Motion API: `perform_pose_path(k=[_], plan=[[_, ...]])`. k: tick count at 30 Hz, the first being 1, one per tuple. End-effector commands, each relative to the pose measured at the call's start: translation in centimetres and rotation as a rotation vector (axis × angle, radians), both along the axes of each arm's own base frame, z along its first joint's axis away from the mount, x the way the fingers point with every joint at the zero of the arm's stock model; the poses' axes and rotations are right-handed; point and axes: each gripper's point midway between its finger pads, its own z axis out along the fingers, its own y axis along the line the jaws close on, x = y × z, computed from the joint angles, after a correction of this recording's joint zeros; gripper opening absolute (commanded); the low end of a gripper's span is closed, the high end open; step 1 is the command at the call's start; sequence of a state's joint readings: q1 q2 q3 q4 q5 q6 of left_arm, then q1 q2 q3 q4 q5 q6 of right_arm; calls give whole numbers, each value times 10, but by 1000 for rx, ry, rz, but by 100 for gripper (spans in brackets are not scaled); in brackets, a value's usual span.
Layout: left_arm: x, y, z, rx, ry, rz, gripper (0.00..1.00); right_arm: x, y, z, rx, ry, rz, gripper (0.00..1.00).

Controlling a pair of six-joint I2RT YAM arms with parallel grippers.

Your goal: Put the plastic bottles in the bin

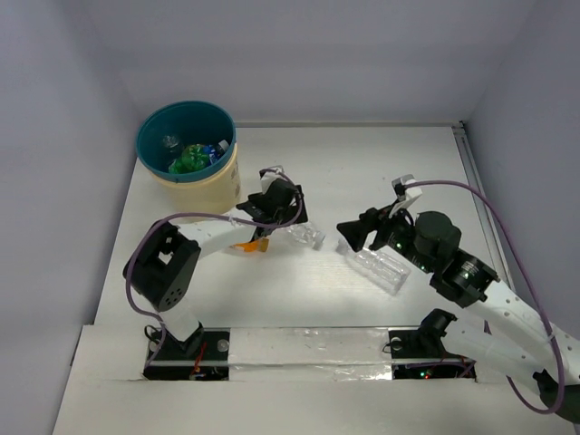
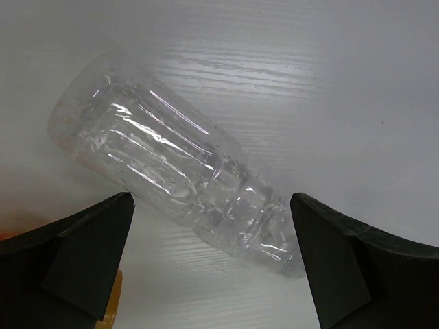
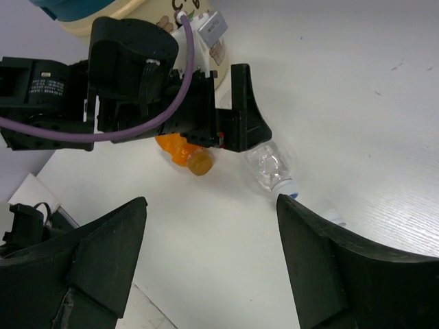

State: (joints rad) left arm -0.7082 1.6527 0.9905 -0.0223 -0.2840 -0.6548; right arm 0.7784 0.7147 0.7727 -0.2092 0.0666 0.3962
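The left gripper's spread fingers are still short of that part of the bottle, so the gripper needs to go outward and slightly down next to the clear bottle's narrowed middle [image 1: 302, 231] [image 2: 218, 188] and close there.
The bin [image 1: 145, 136] stands at the far left and holds a green bottle [image 1: 190, 159] and others. My left gripper [image 1: 286, 220] is open over a clear bottle [image 1: 308, 238] lying on the table. In the left wrist view this bottle [image 2: 171, 178] lies tilted between the spread fingers, with the gripper [image 2: 212, 260] not closed on it. An orange bottle [image 1: 249, 245] lies just left of it, under the left arm. My right gripper [image 1: 355, 234] is open and empty above another clear bottle [image 1: 381, 269]. The right wrist view shows the orange bottle [image 3: 184, 152] and the clear bottle [image 3: 269, 166] beyond the open gripper [image 3: 212, 226].
The left arm's wrist [image 3: 137, 89] fills the upper left of the right wrist view, with the bin's cream wall [image 3: 103, 24] behind it. White walls enclose the table on three sides. A metal strip [image 1: 476, 172] runs along the right edge.
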Motion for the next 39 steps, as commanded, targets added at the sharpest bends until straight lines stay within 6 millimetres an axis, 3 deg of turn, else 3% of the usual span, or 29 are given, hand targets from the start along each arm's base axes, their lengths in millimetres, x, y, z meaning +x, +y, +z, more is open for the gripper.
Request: perform_pose_path(k=[1, 6, 8, 10, 14, 22, 26, 30, 32, 37, 39], plan=[[22, -13, 21, -39, -64, -13, 99, -1, 3, 0, -2, -11, 21, 82], [37, -14, 14, -22, -59, -9, 99, 2, 3, -10, -12, 19, 7, 83], [43, -19, 15, -21, -65, -17, 99, 5, 2, -17, -7, 47, -20, 88], [50, -19, 11, -14, -60, -13, 99, 7, -1, -29, -19, 89, -47, 96], [59, -20, 3, 1, -53, -13, 97, 13, -12, -55, -40, 186, -152, 97], [71, -19, -1, 8, -78, -28, 79, 21, -45, -117, -233, 389, -386, 87], [76, -21, -2, -15, -80, -41, 65, 30, -60, -134, -370, 467, -448, 98], [76, -29, 15, -62, -107, -67, 51, 36, -70, -145, -504, 537, -451, 100], [75, -34, 27, -98, -125, -84, 50, 42, -79, -153, -558, 558, -452, 100], [71, -41, 82, -195, -214, -116, 48, 46, -69, -164, -572, 626, -334, 100], [68, -42, 112, -231, -262, -133, 48, 43, -64, -181, -610, 690, -280, 100]])
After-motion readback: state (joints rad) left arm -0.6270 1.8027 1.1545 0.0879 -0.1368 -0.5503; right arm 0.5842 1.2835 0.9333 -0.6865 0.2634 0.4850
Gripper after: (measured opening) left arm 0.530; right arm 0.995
